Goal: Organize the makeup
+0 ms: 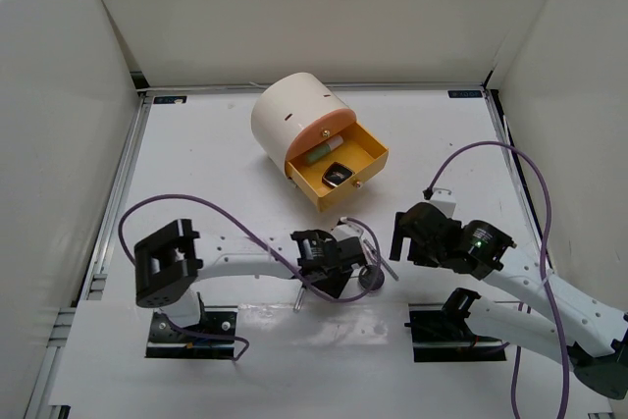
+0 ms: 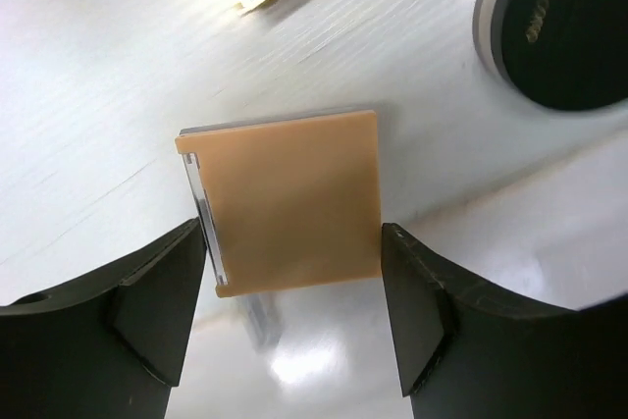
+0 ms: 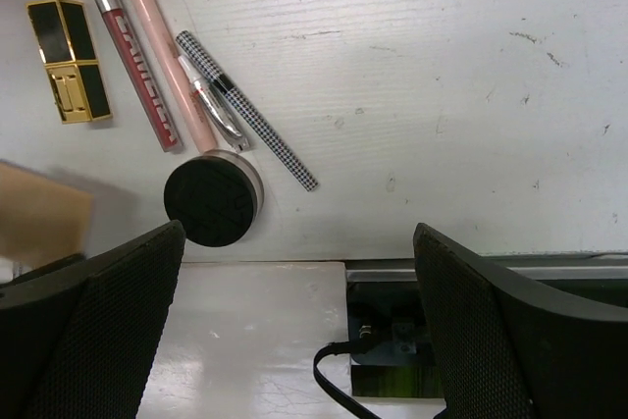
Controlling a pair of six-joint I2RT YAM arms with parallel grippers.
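Note:
Next, my left gripper will lift the tan square pad outward over the open yellow drawer, then lower it by the black square compact, where the drawer's bottom lies bare (image 1: pixel 359 154).
My left gripper (image 2: pixel 292 242) (image 1: pixel 339 254) is shut on a tan square pad (image 2: pixel 285 198), its two edges pinched between the fingertips just above the table. A black round compact (image 2: pixel 564 26) (image 3: pixel 211 200) (image 1: pixel 371 279) lies just to its right. Beyond it lie a pink pencil (image 3: pixel 162 46), a clear tube with red inside (image 3: pixel 132 56), a houndstooth pen (image 3: pixel 245 110) and a gold and black lipstick (image 3: pixel 67 61). A mint-green tube (image 1: pixel 322 152) and a black square compact (image 1: pixel 337 177) lie in the open yellow drawer (image 1: pixel 365 152). My right gripper (image 3: pixel 299 242) (image 1: pixel 407 233) is open and empty over the table's near edge.
The cream cylindrical box (image 1: pixel 294 115) stands at the back centre, its yellow drawer pulled out toward the arms. White walls close in the table on three sides. A black mount with a cable (image 3: pixel 392 340) sits below the table's near edge under the right gripper.

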